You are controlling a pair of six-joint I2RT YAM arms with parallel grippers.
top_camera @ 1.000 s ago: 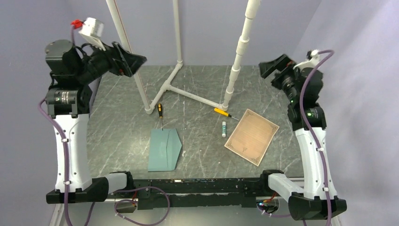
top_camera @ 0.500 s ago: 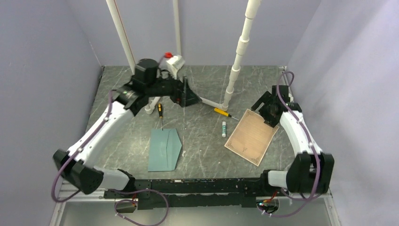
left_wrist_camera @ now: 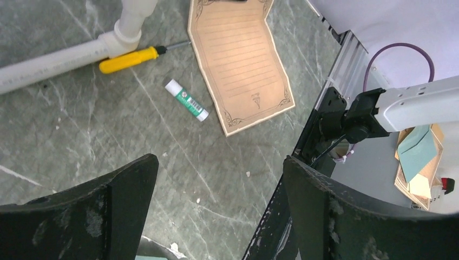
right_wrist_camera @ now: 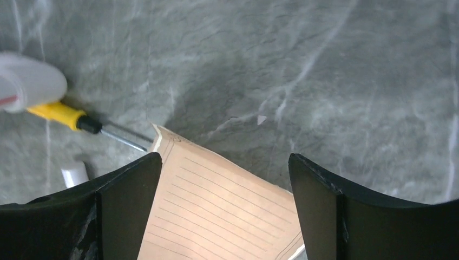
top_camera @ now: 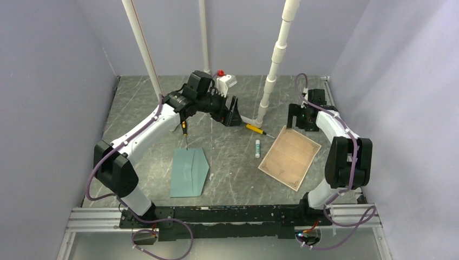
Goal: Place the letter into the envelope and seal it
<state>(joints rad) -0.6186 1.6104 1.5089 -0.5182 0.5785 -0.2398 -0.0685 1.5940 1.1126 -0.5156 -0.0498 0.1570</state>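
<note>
My right gripper lowers and comes back onto the far edge point(top_camera: 297, 132) point(right_wrist_camera: 224, 161) of the letter next and closes there, since the open fingers are still above and just beyond that edge.
The tan letter point(top_camera: 289, 157) with a thin dark border lies flat at the right of the table. It also shows in the left wrist view point(left_wrist_camera: 241, 62) and the right wrist view point(right_wrist_camera: 216, 216). The pale teal envelope point(top_camera: 188, 172) lies flat at the near left, its flap pointing right. My right gripper point(top_camera: 299, 123) is open and low near the letter's far edge, its jaws standing above and just beyond that edge. My left gripper point(top_camera: 234, 112) is open and empty, high over the table's middle, far from the envelope.
A white pipe frame point(top_camera: 227, 111) stands at the back. A yellow-handled screwdriver point(top_camera: 254, 129) and a glue stick point(top_camera: 257, 148) lie left of the letter. A black and yellow screwdriver point(top_camera: 184, 129) lies beyond the envelope. Purple walls close in three sides.
Both arms have swung down from raised poses. The left gripper moved right over the table's middle. The right gripper dropped to the letter's far edge. Letter and envelope have not moved.
</note>
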